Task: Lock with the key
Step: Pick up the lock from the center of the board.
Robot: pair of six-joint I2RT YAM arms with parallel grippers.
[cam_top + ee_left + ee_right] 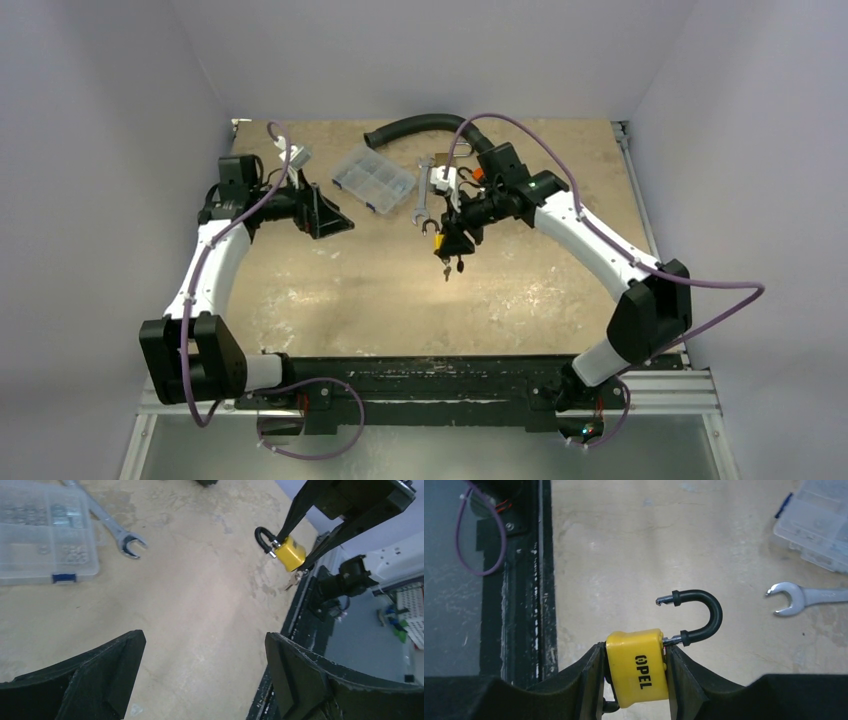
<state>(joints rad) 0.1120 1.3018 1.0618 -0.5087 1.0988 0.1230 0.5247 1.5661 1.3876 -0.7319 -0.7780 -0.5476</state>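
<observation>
The padlock's black shackle [430, 223] [258, 536], clear of the holding fingers, lies to the right of my left gripper in the top view: I will turn and reach that way onto it.
My right gripper [635, 667] is shut on a yellow padlock [637, 670] and holds it above the table. Its black shackle [704, 615] is swung open. The padlock also shows in the top view [439, 241] and in the left wrist view [290, 553]. A key with a ring [449, 266] hangs below the lock; it also shows in the left wrist view [294, 579]. My left gripper [205, 667] is open and empty, above bare table left of the middle [335, 218].
A clear compartment box [373, 178] lies at the back middle, with a silver wrench [424, 195] beside it. A black corrugated hose [420, 124] curves along the back. The black rail [420, 372] marks the table's near edge.
</observation>
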